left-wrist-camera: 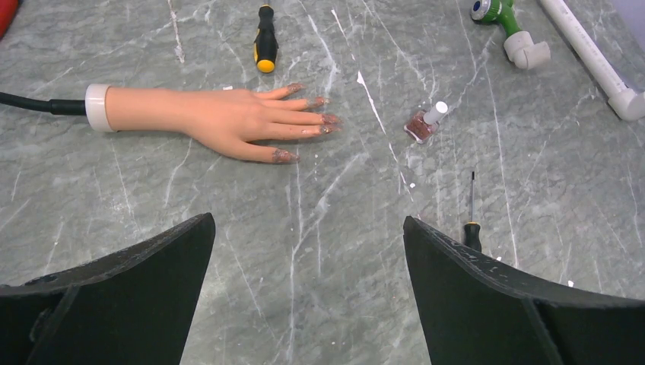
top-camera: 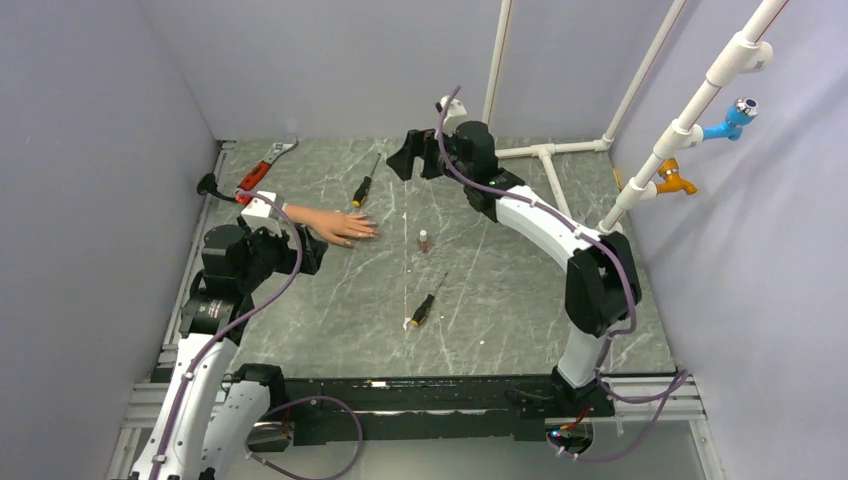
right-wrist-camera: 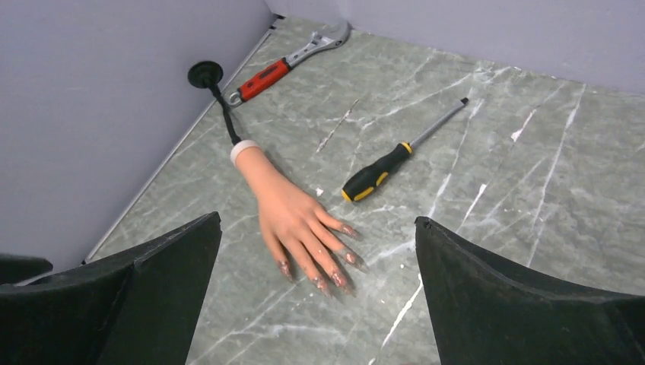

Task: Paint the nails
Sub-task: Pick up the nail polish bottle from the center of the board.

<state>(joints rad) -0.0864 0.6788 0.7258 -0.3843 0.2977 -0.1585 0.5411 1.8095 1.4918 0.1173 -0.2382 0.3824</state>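
Observation:
My right gripper moves down and back toward the base to the polish bottle next, lowering the fingers around the bottle's glass body [top-camera: 424, 245] and keeping the pale cap clear.
The flesh-coloured mannequin hand [top-camera: 325, 224] lies flat at the left of the table, its white cuff [top-camera: 258, 207] on a black cable. Its nails [left-wrist-camera: 328, 119] carry patchy pinkish polish, which also shows in the right wrist view [right-wrist-camera: 335, 279]. A small polish bottle [top-camera: 423, 241] stands right of the fingertips; in the left wrist view it [left-wrist-camera: 420, 126] has a pale cap. My left gripper [top-camera: 305, 255] is open and empty, near the wrist side of the hand [left-wrist-camera: 220, 118]. My right gripper [top-camera: 405, 160] is open and empty, above the far table, looking down at the hand [right-wrist-camera: 289, 217].
Two black-and-yellow screwdrivers lie on the table, one behind the hand [top-camera: 364, 185] and one nearer the front [top-camera: 424, 308]. A red-handled wrench [top-camera: 262, 170] lies at the back left. White pipes [top-camera: 545, 150] with blue [top-camera: 735, 118] and orange [top-camera: 675, 180] valves stand at the right.

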